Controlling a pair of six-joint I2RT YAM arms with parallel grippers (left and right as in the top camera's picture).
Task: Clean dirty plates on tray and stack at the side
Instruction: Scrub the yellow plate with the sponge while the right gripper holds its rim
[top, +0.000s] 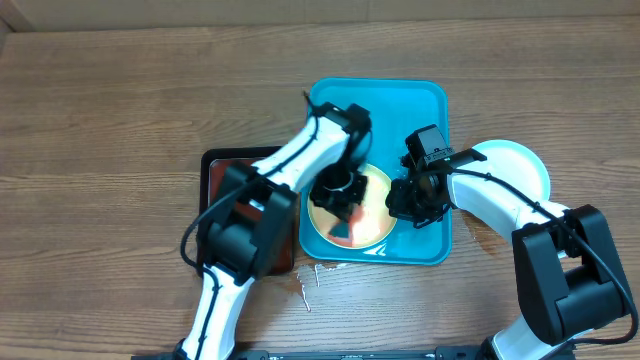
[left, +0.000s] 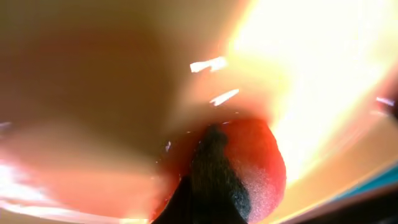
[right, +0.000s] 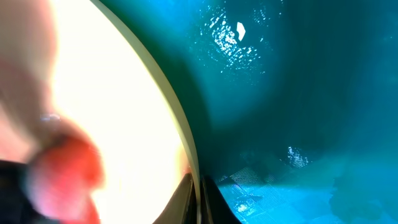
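Next, the left gripper lifts the sponge off the plate and lowers it onto the reddish-brown inside (top: 277, 226) of the black tray beside the turquoise tray.
A yellow-green rimmed plate (top: 372, 215) lies in the near half of the turquoise tray (top: 385, 110). My left gripper (top: 340, 192) is down on the plate's centre, shut on a red sponge (left: 258, 162) that presses against the plate (left: 124, 74); a dark finger (left: 214, 180) shows beside the sponge. My right gripper (top: 415, 205) is shut on the plate's right rim (right: 180, 124), which runs between its two fingers (right: 217, 199) above the tray floor (right: 298, 93). A white rimmed plate (top: 512, 165) sits on the table to the right of the tray.
A black tray with a reddish-brown inside (top: 225, 165) lies left of the turquoise tray, mostly under my left arm. Small wet marks (top: 315, 275) dot the table in front of the tray, and a stain (top: 482, 235) lies near my right arm.
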